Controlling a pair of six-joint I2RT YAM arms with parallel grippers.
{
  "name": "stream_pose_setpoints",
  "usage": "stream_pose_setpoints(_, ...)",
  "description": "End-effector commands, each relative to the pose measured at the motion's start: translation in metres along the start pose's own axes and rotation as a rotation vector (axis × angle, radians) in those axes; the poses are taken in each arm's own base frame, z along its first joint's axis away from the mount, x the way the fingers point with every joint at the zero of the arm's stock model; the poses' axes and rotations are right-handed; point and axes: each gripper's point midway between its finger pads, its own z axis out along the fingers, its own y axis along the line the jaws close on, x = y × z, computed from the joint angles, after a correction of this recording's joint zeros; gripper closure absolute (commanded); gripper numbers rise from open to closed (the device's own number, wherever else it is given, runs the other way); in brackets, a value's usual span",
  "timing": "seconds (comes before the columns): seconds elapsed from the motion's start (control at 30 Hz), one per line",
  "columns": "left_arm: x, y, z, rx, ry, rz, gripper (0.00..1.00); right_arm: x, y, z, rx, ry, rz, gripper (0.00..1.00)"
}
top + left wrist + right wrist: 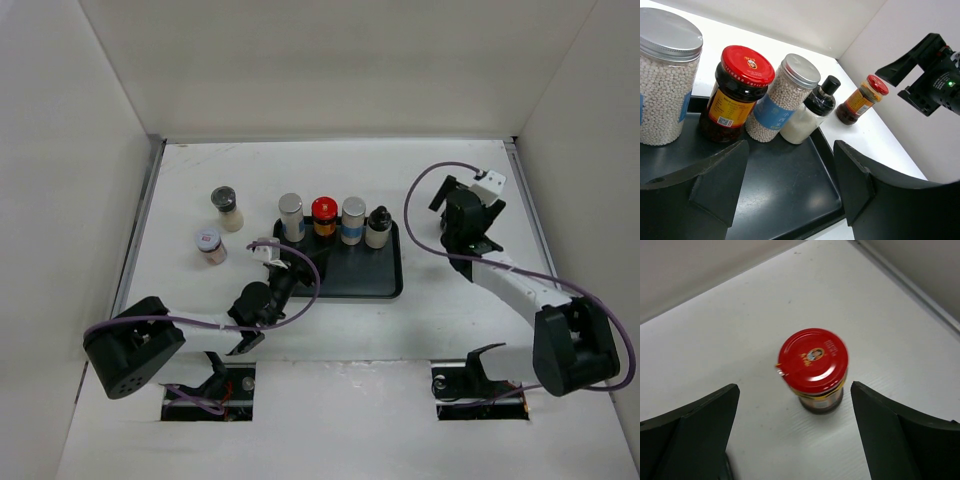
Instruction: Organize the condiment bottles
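Observation:
The jar stands upright below my right gripper's fingers with bare tabletop around it, so the gripper needs to go down with its fingers open on either side of the jar's red cap (813, 360).
Four condiment bottles stand in a row at the back of the black tray (345, 277): silver cap (290, 216), red cap (323, 215), silver cap with blue label (353, 220), black cap (378, 227). A dark grey-capped jar (227, 208) and a white-capped jar (209, 245) stand on the table left of the tray. A seventh jar with a red cap (812, 367) stands on the table below my right gripper's (800, 440) open fingers, untouched; it is hidden in the top view. My left gripper (790, 185) is open and empty over the tray's bare near part.
White walls close in the table on the left, back and right. The right gripper (927, 70) shows in the left wrist view, right of the tray, above the red-capped jar (860, 100). Purple cables loop from both arms.

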Motion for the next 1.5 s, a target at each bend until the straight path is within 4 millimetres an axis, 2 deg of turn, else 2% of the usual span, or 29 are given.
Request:
stream_pose_setpoints(0.0,-0.018,-0.015,0.002,0.048,-0.061,-0.052,0.33,-0.015,-0.021,0.010,0.089,-0.038,-0.013,0.00)
stream_pose_setpoints(0.33,-0.015,-0.014,0.004,0.045,-0.054,-0.052,0.33,0.010,-0.010,0.059,0.054,0.092,-0.041,0.00)
stream_pose_setpoints(0.43,-0.018,-0.014,0.002,0.047,-0.060,-0.056,0.33,0.019,0.002,0.070,0.009,0.106,-0.028,0.00)
stream_pose_setpoints(0.53,-0.016,-0.013,0.003,0.041,-0.058,-0.052,0.33,0.026,0.001,0.073,0.017,0.117,-0.026,0.03)
stream_pose_setpoints(0.6,-0.015,-0.012,0.004,0.041,-0.053,-0.050,0.33,0.028,-0.004,0.076,0.032,0.116,-0.018,0.08)
stream_pose_setpoints(0.7,-0.016,-0.014,0.002,0.047,-0.056,-0.055,0.32,0.027,-0.008,0.079,0.044,0.092,-0.002,0.23)
stream_pose_setpoints(0.77,-0.014,-0.011,0.004,0.038,-0.052,-0.050,0.32,0.018,-0.007,0.076,0.034,0.047,0.014,0.33)
stream_pose_setpoints(0.83,-0.013,-0.011,0.005,0.036,-0.049,-0.048,0.33,0.006,-0.012,0.072,0.052,0.001,0.026,0.37)
stream_pose_setpoints(0.9,-0.015,-0.014,0.004,0.045,-0.054,-0.053,0.33,-0.002,-0.008,0.063,0.044,-0.028,0.031,0.40)
stream_pose_setpoints(1.0,-0.015,-0.012,0.004,0.038,-0.053,-0.051,0.32,-0.013,0.002,0.037,0.008,-0.057,0.047,0.41)
stream_pose_setpoints(1.17,-0.016,-0.016,0.002,0.050,-0.053,-0.056,0.32,-0.020,0.018,-0.022,-0.075,-0.081,0.031,0.40)
stream_pose_setpoints(1.27,-0.013,-0.014,0.005,0.043,-0.047,-0.052,0.32,-0.019,0.030,-0.059,-0.159,-0.071,0.025,0.40)
stream_pose_setpoints(1.47,-0.017,-0.013,0.004,0.040,-0.057,-0.055,0.32,0.003,0.063,-0.119,-0.360,-0.009,0.010,0.39)
